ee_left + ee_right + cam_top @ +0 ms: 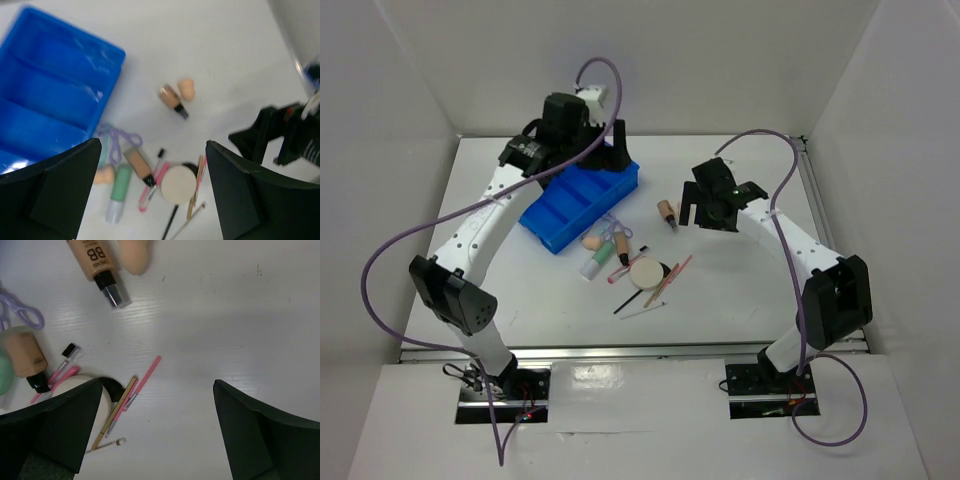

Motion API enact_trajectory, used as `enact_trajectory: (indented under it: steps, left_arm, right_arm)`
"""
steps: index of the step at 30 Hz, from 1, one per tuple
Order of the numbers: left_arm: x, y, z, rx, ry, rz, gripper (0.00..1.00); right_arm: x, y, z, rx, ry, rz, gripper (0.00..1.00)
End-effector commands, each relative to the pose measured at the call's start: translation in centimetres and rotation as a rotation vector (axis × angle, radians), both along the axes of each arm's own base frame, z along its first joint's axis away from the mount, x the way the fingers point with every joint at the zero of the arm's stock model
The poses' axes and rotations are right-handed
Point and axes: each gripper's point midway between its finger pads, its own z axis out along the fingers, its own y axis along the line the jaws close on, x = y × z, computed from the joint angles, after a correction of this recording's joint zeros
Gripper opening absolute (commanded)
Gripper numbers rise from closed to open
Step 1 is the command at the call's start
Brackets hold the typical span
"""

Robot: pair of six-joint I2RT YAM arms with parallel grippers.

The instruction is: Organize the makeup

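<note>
The left gripper moves to the right in the top view and down around the tube's beige body next, as the BB cream tube lies clear of the pile.
The makeup lies in a loose pile at mid-table: a round cream compact [645,273], green tube [592,262], beige sponge [592,241], thin black brush [630,302] and pink pencils [675,275]. A BB cream tube [667,213] lies apart, to the right of the blue bin [582,200]. My left gripper [603,150] is open and empty, raised over the bin's far end; its view shows the compact [178,184], green tube [118,192] and bin [50,100]. My right gripper [712,207] is open and empty above the table by the BB tube [95,262], a second sponge [134,255] and a pink pencil [142,382].
A purple looped tool [117,137] lies between the bin and the pile. A beige tube [139,166] lies flat near the compact. A gold pencil [115,412] lies beside the pink one. White walls stand on three sides. The right arm [285,137] shows in the left wrist view.
</note>
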Motion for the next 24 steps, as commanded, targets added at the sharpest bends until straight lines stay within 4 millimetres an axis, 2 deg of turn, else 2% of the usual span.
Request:
enact_trajectory:
  steps: [1,3,4,6,7,8,9,10,12,13,16,17,19,20,21,23,24]
  left_arm:
    - [-3.5,-1.4,-7.9,0.079,0.224,-0.011,1.00]
    - [-4.2,-1.6,-8.6,0.066,0.270,0.025,1.00]
    - [-4.8,-2.7,-9.1,0.073,0.292,-0.007,1.00]
    - [-5.4,-3.2,-11.2,0.137,0.358,0.029,1.00]
    - [-5.9,-4.5,-11.4,0.155,0.347,0.026,0.99]
    - [-5.7,-4.5,-11.9,0.167,0.348,0.077,0.97]
    - [-5.7,-4.7,-12.4,0.169,0.355,0.098,0.97]
    - [-5.7,-5.6,-13.2,0.171,0.364,0.110,0.97]
    - [-5.1,-6.3,-14.2,0.143,0.367,0.157,0.97]
    - [-4.9,-6.6,-15.6,0.147,0.399,0.177,0.95]
    - [-4.2,-7.4,-17.1,0.081,0.459,0.234,0.85]
    - [-3.4,-8.3,-18.0,0.065,0.472,0.239,0.85]
    - [-2.6,-8.9,-18.9,0.055,0.494,0.275,0.86]
    - [-1.8,-9.6,-18.5,0.031,0.484,0.281,0.87]
    - [-1.3,-10.0,-20.3,0.041,0.510,0.297,0.89]
    - [-0.6,-11.0,-21.3,0.025,0.523,0.293,0.91]
    - [0.2,-11.6,-21.0,0.007,0.507,0.289,0.93]
  right_arm:
    - [0.3,-0.2,-0.1,0.027,-0.046,-0.040,1.00]
    - [0.2,-0.8,0.3,0.041,-0.065,-0.071,1.00]
    - [-0.3,-1.2,0.5,0.042,-0.077,-0.088,1.00]
    - [-0.8,-1.4,0.7,0.054,-0.090,-0.096,1.00]
    - [-1.3,-1.9,0.2,0.044,-0.088,-0.102,1.00]
    - [-1.5,-1.9,0.9,0.059,-0.118,-0.102,1.00]
    - [-2.0,-1.9,0.9,0.072,-0.116,-0.103,1.00]
    - [-1.8,-2.6,1.1,0.089,-0.126,-0.129,1.00]
    - [-1.9,-2.5,1.7,0.140,-0.130,-0.139,1.00]
    - [-1.9,-2.6,2.1,0.146,-0.141,-0.138,1.00]
    - [-2.1,-2.6,2.7,0.154,-0.159,-0.138,1.00]
    - [-2.0,-2.8,2.7,0.148,-0.162,-0.143,1.00]
    - [-2.1,-2.8,3.0,0.146,-0.171,-0.136,1.00]
    - [-2.1,-2.9,3.3,0.150,-0.179,-0.136,1.00]
    - [-2.1,-2.9,3.3,0.150,-0.179,-0.136,1.00]
    - [-2.4,-3.0,3.4,0.144,-0.183,-0.127,1.00]
    - [-2.7,-2.9,3.4,0.152,-0.182,-0.120,1.00]
